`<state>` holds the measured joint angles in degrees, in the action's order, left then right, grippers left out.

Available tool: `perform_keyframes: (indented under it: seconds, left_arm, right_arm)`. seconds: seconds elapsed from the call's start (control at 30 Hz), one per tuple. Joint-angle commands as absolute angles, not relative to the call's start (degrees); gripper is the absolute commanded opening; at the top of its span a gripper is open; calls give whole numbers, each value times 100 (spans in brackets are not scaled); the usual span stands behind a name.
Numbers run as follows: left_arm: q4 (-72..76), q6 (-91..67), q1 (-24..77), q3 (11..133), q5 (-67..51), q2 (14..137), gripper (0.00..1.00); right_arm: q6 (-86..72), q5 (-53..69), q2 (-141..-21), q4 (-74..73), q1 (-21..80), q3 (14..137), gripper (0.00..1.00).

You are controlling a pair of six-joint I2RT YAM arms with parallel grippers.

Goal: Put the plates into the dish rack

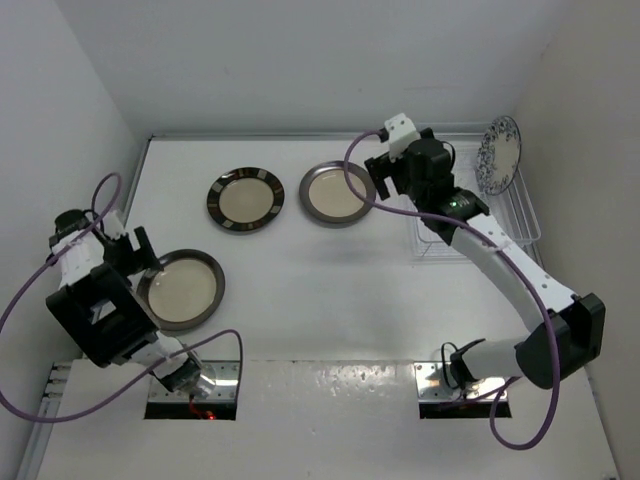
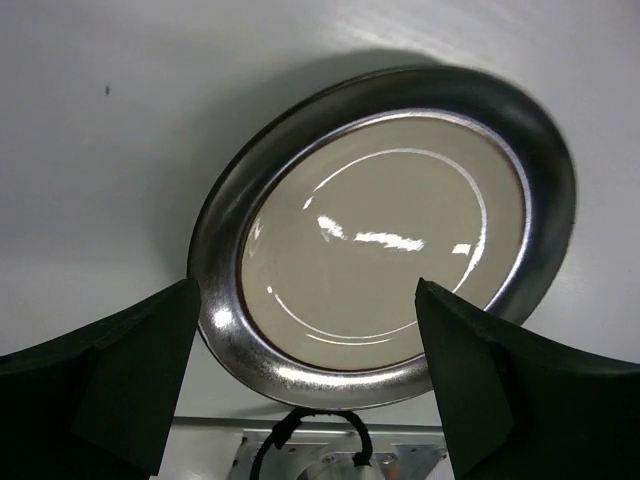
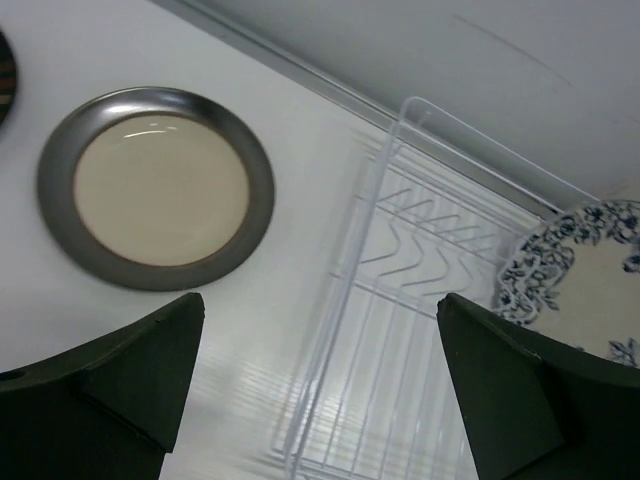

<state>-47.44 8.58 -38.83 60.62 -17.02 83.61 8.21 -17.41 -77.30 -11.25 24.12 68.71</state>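
The left gripper moves down and tilts next, and its open fingers go around the silvery-rimmed plate's edge nearest the wall [image 1: 146,284] [image 2: 208,268]. The plate is wider than their opening.
A silvery-rimmed plate [image 1: 182,289] with a cream centre lies flat at the left. My left gripper [image 1: 143,262] hovers open over its left edge, with the plate [image 2: 385,230] between and beyond the open jaws [image 2: 306,287]. A dark brown striped plate [image 1: 245,199] and a second silvery plate [image 1: 338,193] lie flat at the back. The blue floral plate [image 1: 499,155] stands upright at the far end of the wire dish rack [image 1: 522,218]. My right gripper [image 1: 385,178] is open and empty above the gap between the silvery plate [image 3: 160,188] and the rack [image 3: 400,250].
White walls close in the table at the left, back and right, and the rack sits against the right wall. Purple cables [image 1: 115,190] loop off both arms. Metal mounting plates [image 1: 195,385] lie at the near edge. The floral plate [image 3: 580,270] shows at the right of the right wrist view.
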Motion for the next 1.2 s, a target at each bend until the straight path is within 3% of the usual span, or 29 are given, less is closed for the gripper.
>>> perform_keyframes:
  seconds: [0.0,0.47,0.57,0.6,0.7,0.73,0.77,0.8,1.07,1.17]
  left_arm:
    - [-4473,642,-4454,5810,-1881,8384,93]
    - [-4639,1818,-5063,5720,-2391,9728,87]
    - [-4903,2091,-5063,5897,-2391,10326,80]
    - [-4965,2153,-5063,5897,-2495,10458,77]
    - [-5132,2355,-5063,5968,-2776,10705,54]
    - [-5133,2355,-5063,5968,-2777,10757,36]
    - [-5133,2355,-5063,6020,-2838,10758,25]
    - [-5185,2416,-5063,6021,-2839,10758,3]
    - [-5940,3513,-4949,6336,-3708,10249,0]
    - [-6965,4627,-4581,6993,-4103,9766,0]
  right_arm:
    - [782,-1617,-7585,-984,2768,6873,100]
    - [1643,-2302,-7427,-844,3840,6733,100]
    - [1845,-2347,-7497,-774,3998,6785,100]
    - [1915,-2355,-7497,-773,4016,6803,100]
    - [2117,-2434,-7585,-677,4104,6873,100]
    - [2179,-2487,-7602,-668,4157,6873,100]
    - [2197,-2479,-7603,-624,4166,6873,100]
    - [2258,-2539,-7603,-607,4183,6864,100]
    - [2181,-2435,-7620,-685,4219,6899,100]
    - [1812,-1315,-7778,-1280,4158,7127,100]
